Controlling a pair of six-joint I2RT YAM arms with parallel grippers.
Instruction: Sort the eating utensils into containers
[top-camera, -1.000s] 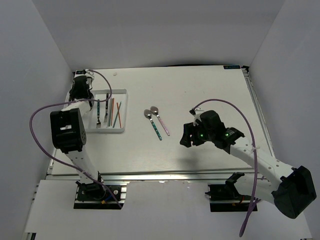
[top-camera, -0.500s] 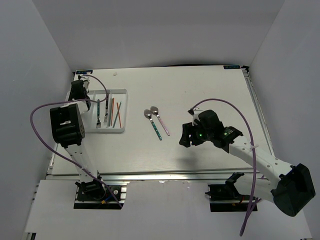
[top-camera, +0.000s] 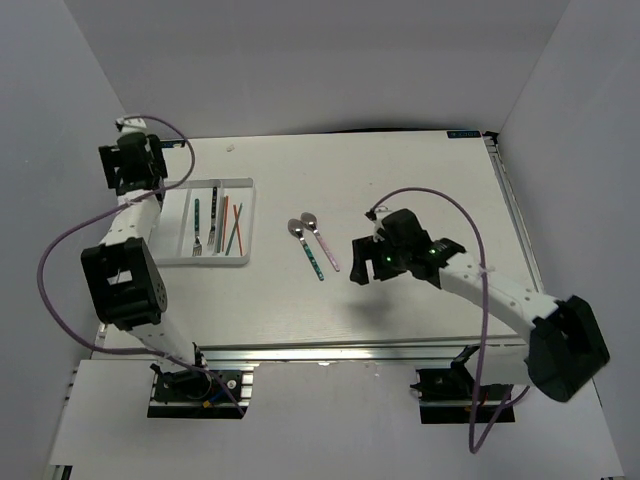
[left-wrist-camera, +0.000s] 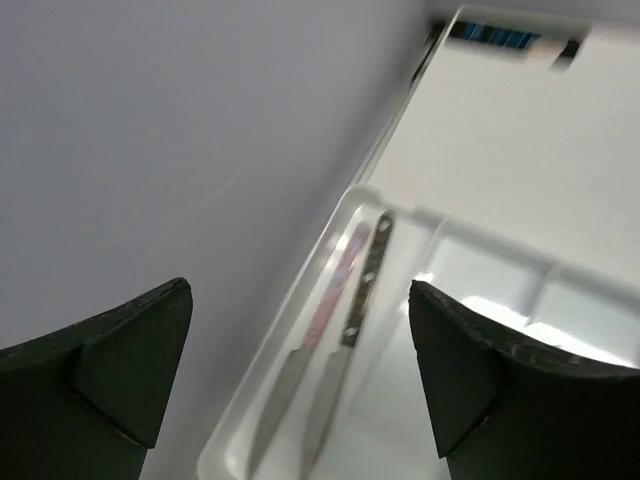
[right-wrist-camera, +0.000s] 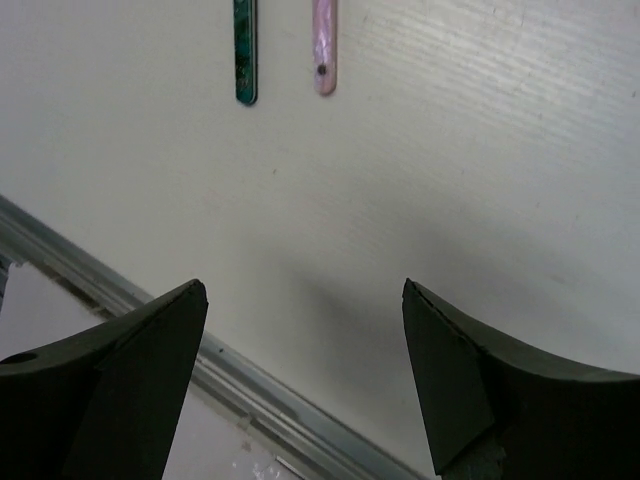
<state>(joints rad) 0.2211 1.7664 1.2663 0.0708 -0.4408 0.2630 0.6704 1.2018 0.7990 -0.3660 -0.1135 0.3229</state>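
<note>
My right gripper is beside the spoon's handle, so my left gripper will next sweep to the pink-handled spoon's neck, which is to the left gripper's right in the top view.
The white divided tray lies at the table's left; it holds a teal-handled fork, a dark-handled utensil and red and green chopsticks. My left gripper hangs open and empty above the tray's far left corner. In the left wrist view, a pink-handled knife and a dark-handled knife lie side by side in the tray, below the open gripper. A teal-handled spoon and a pink-handled spoon lie mid-table. My right gripper is open just to their right, near the handle ends.
White walls close in the table on the left, back and right; the left wall is close beside the left gripper. A metal rail runs along the table's near edge, below the right gripper.
My left gripper has opened wide and drawn up and back from the tray toward the far left corner. The right gripper has shifted left toward the spoons and opened a little wider.
</note>
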